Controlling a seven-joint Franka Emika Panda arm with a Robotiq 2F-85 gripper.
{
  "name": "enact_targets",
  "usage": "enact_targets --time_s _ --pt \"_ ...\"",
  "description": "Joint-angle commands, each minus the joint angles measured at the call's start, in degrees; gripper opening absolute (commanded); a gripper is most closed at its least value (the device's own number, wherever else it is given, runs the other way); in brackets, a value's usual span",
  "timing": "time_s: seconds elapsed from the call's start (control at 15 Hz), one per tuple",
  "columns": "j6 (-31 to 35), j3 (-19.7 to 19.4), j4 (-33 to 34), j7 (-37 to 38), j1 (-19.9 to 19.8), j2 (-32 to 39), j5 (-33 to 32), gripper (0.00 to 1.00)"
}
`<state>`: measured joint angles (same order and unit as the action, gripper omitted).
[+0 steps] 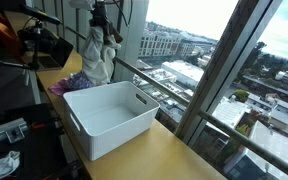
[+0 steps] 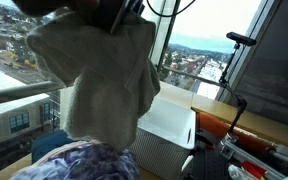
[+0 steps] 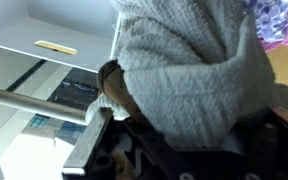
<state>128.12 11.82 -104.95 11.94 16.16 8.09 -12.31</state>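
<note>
My gripper lowers the grey garment (image 2: 104,85) onto the purple patterned cloth (image 2: 86,162) beside the basket next to release it, because the garment already dangles above that cloth.
A pale grey knitted garment (image 1: 98,58) hangs from my gripper (image 1: 103,24), which is shut on its upper part, above the wooden counter. In an exterior view the same garment (image 2: 104,85) fills the foreground and dangles over a purple patterned cloth (image 2: 79,162). The wrist view is mostly filled by the grey knit (image 3: 189,70), bunched against my gripper (image 3: 179,135), whose fingertips are hidden by the fabric. A white plastic basket (image 1: 109,118) stands on the counter just beside the hanging garment and appears empty.
The purple patterned cloth (image 1: 60,87) lies on the counter behind the basket. A metal railing (image 1: 169,90) and large windows run along the counter's far side. Camera gear and a tripod (image 1: 39,45) stand at the back. The basket's wall (image 3: 44,30) shows in the wrist view.
</note>
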Motion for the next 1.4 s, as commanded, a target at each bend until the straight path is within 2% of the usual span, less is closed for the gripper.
enact_targets --time_s 0.0,0.2,0.4,0.67,0.8,1.07,1.33 --pt "-1.50 1.55 8.98 2.46 3.27 8.90 -2.24 0.04" --pt "-1.13 1.02 12.94 1.92 5.55 15.01 -1.10 0.04" --pt "-0.05 0.45 14.62 0.75 6.01 20.90 0.70 0.04" --pt "1.19 -0.05 14.91 -0.35 5.34 27.65 3.24 0.04" --pt "2.66 1.00 14.18 -1.37 4.73 30.74 6.38 0.04" --pt "5.81 1.59 14.36 -1.41 6.26 38.70 10.71 0.04" --pt "7.47 1.49 15.45 -1.68 6.82 43.50 12.42 0.04"
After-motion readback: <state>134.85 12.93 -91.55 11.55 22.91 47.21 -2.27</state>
